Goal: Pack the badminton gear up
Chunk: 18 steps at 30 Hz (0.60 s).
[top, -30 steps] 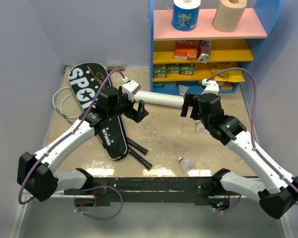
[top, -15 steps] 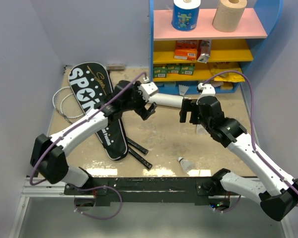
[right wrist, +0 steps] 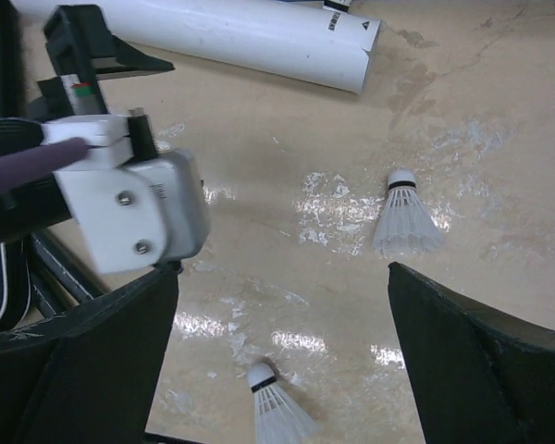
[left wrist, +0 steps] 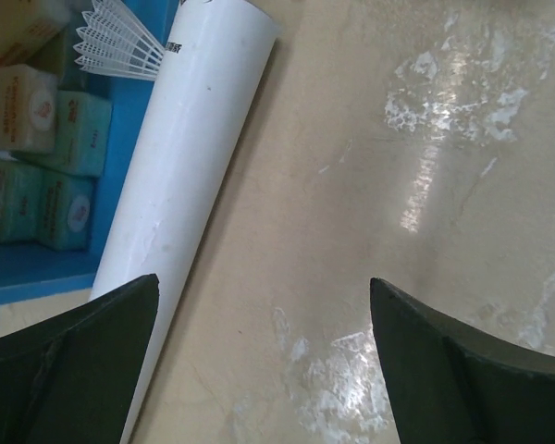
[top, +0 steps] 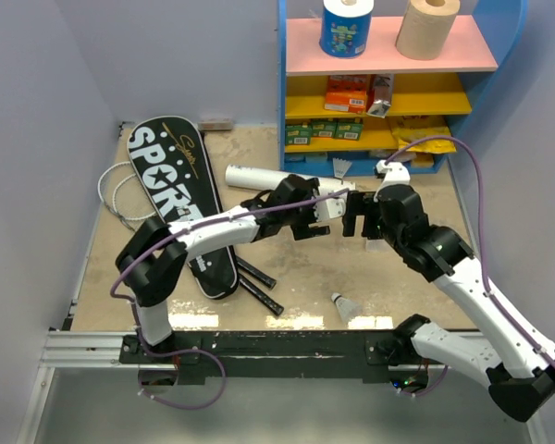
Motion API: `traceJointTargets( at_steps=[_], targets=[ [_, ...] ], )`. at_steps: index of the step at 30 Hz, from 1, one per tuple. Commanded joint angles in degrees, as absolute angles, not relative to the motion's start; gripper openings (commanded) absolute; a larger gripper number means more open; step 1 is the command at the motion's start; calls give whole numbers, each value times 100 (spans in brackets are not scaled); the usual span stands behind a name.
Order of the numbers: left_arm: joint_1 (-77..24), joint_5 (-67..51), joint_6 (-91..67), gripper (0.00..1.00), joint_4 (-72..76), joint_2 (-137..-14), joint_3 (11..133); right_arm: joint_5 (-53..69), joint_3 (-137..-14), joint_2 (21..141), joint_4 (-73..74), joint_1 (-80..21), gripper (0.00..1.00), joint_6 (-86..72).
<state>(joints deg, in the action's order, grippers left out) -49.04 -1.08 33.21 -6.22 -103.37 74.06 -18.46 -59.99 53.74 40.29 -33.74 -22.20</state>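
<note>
I need to move my left gripper outward and down, turning it so that it straddles the tube [top: 257, 177] near the shuttlecock by the shelf.
The black "SPORT" cover [top: 171, 176] lies at the left over rackets, whose white strings [top: 118, 196] and black handles [top: 257, 285] stick out. The long white tube [top: 257, 177] [left wrist: 180, 166] [right wrist: 240, 32] lies in front of the shelf. One shuttlecock [top: 342, 167] [left wrist: 116, 42] rests by the shelf foot. Two others lie on the floor [right wrist: 405, 217] [right wrist: 273, 407], one showing near the front [top: 347, 307]. My left gripper [top: 307, 225] [left wrist: 264, 287] hangs open over bare floor just beside the tube. My right gripper [top: 363, 217] [right wrist: 282, 277] is open above the floor, close to the left wrist.
A blue shelf unit [top: 283, 92] stands at the back with paper rolls [top: 345, 26] on top, and orange and green boxes [top: 347, 92] [left wrist: 37, 111] below. Walls close in the left and right sides. The left wrist's white camera block [right wrist: 134, 199] sits near my right fingers.
My left arm has swung from over the cover rightward along the tube, ending next to the right gripper. The right gripper shifted only slightly. Both stayed open.
</note>
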Motion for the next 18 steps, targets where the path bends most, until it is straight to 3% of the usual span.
traceJointTargets(
  at_steps=[1,8,18],
  targets=[
    [-4940,439,4314,100,140,-10853,7777,-1767,-6346,5037,4262,-3375,99,-2285],
    [-4931,562,5237,100,554,-11425,7954,-1688,-6258,4694,4447,-3384,99,-2382],
    [-4676,-87,5326,100,-368,-12321,9175,-1547,-6144,4535,4509,-3375,99,-2443]
  ],
)
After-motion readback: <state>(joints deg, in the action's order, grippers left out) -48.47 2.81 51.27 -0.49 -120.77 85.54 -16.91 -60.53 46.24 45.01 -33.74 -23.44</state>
